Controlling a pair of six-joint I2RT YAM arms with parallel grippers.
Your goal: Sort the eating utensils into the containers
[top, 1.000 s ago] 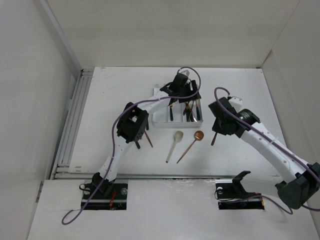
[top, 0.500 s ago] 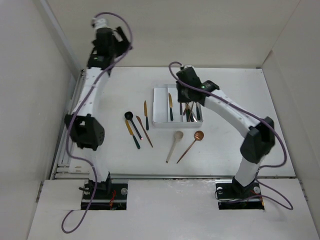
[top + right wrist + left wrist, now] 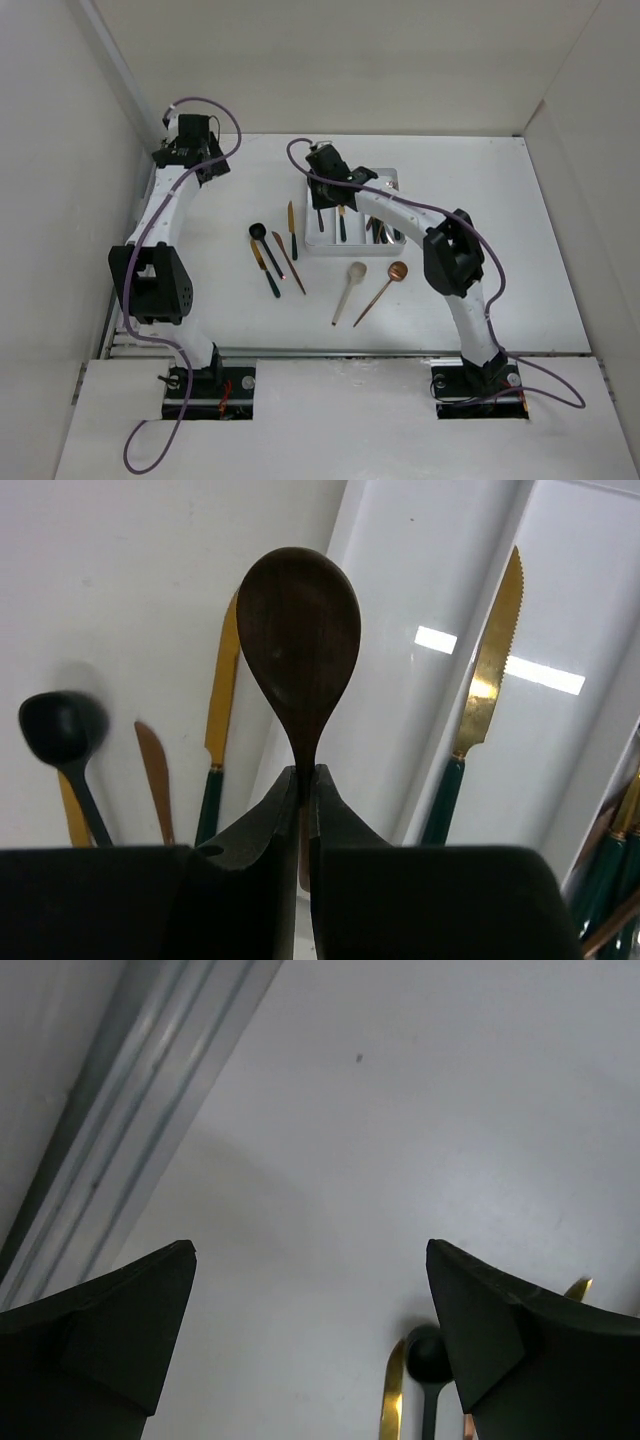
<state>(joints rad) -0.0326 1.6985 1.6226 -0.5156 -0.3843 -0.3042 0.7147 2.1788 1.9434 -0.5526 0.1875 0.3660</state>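
The unsorted black spoon is below my left gripper and to its right in the top view. My left gripper should next move back, across and down onto the black spoon's neck (image 3: 264, 242) (image 3: 430, 1389).
My right gripper (image 3: 321, 192) (image 3: 308, 780) is shut on the neck of a dark copper spoon (image 3: 300, 630), held over the left compartment of the white tray (image 3: 328, 241). A gold knife with a green handle (image 3: 480, 680) lies in the middle compartment, and several utensils (image 3: 385, 228) fill the right one. My left gripper (image 3: 190, 160) (image 3: 310, 1250) hangs open and empty over bare table at the far left. Near it lie the black spoon (image 3: 425, 1355) and a gold knife (image 3: 393, 1400).
Left of the tray lie the black spoon (image 3: 264, 243), two gold knives (image 3: 292, 230) (image 3: 265, 268) and a copper knife (image 3: 288, 262). A cream spoon (image 3: 350, 290) and a copper spoon (image 3: 383, 288) lie in front of the tray. A metal rail (image 3: 150, 230) edges the table's left side.
The left arm has swung from the tray out to the far left, and its jaws have opened wide. The right arm has moved from right of the tray to over its left compartment.
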